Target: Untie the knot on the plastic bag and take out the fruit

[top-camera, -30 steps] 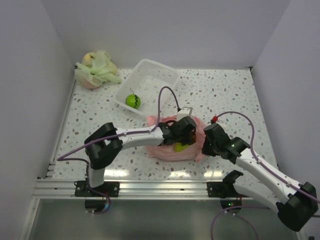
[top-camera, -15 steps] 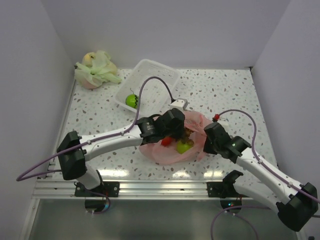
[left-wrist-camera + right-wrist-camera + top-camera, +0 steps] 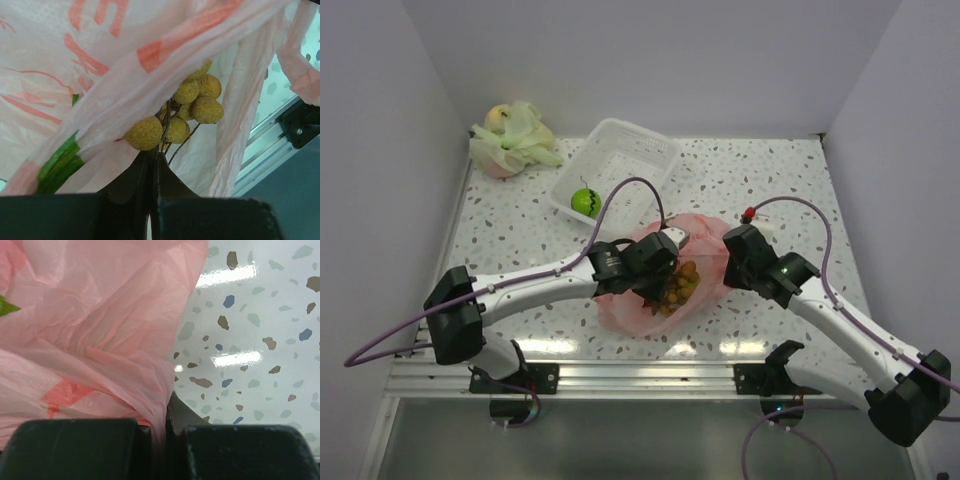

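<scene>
The berries will come out of the bag next, lifted by my left gripper. Then they will move away from my base and down over the white basket.
The pink plastic bag (image 3: 638, 305) lies open at the table's near middle, and no knot shows on it. A bunch of small brown berries (image 3: 682, 283) sits in its mouth. My left gripper (image 3: 665, 278) reaches into the bag. In the left wrist view it (image 3: 154, 154) is shut on the thin stems of the berries (image 3: 192, 107), under a fold of the bag (image 3: 100, 75). My right gripper (image 3: 726, 268) is shut on the bag's right edge, with a bunched pink fold (image 3: 125, 365) pinched between its jaws (image 3: 165, 421). One green fruit (image 3: 585, 202) lies in the white basket (image 3: 630, 140).
The pale green bag (image 3: 510, 140) with fruit sits at the back left corner. The basket stands at the back middle, just behind the pink bag. White walls close in the left, back and right. The metal rail (image 3: 620, 375) runs along the near edge.
My left arm swung and its gripper rose, shut on the stems of the berry bunch. The bag's mouth spread wider. The green and red fruits seen in it earlier no longer show.
</scene>
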{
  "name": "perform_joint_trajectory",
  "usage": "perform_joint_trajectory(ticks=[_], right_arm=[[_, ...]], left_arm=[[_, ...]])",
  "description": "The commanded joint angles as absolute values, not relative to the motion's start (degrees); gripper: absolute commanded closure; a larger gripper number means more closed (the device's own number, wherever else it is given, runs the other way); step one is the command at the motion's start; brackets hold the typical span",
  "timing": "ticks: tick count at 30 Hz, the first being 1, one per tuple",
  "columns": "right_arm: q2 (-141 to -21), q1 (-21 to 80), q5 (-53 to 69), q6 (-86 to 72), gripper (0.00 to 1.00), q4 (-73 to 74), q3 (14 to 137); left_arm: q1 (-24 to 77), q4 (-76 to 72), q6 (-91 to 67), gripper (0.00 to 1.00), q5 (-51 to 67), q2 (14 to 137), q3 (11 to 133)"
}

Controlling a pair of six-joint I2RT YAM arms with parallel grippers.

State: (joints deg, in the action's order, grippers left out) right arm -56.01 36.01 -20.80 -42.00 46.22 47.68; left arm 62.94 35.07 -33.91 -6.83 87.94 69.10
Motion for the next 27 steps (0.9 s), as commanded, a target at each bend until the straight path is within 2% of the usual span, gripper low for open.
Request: perform_joint_trajectory(ticks=[1, 10, 16, 21, 27], right_arm=[[-58.5, 35.8, -23.6, -41.2, 1.0, 46.7, 48.3], [-62.0, 35.5, -20.6, -40.6, 1.0, 44.9, 46.1], [-60.8, 35.5, -20.0, -40.8, 1.0, 44.8, 42.6], [-57.9, 35.5, -19.6, -41.3, 1.0, 45.7, 40.1], [-54.4, 35.5, -18.8, -42.4, 1.0, 47.1, 39.1]], left_arm=[[63.4, 35.1, -27.7, 1.0, -4.2, 83.7, 71.7], [62.9, 31.8, -22.5, 1.0, 1.6, 77.3, 78.3], [58.7, 27.7, -21.0, 1.0, 7.3, 74.3, 83.3], [50.5, 23.6, -21.9, 1.0, 5.1, 71.7, 84.7], [39.7, 19.3, -23.8, 1.0, 2.3, 75.0, 85.3]])
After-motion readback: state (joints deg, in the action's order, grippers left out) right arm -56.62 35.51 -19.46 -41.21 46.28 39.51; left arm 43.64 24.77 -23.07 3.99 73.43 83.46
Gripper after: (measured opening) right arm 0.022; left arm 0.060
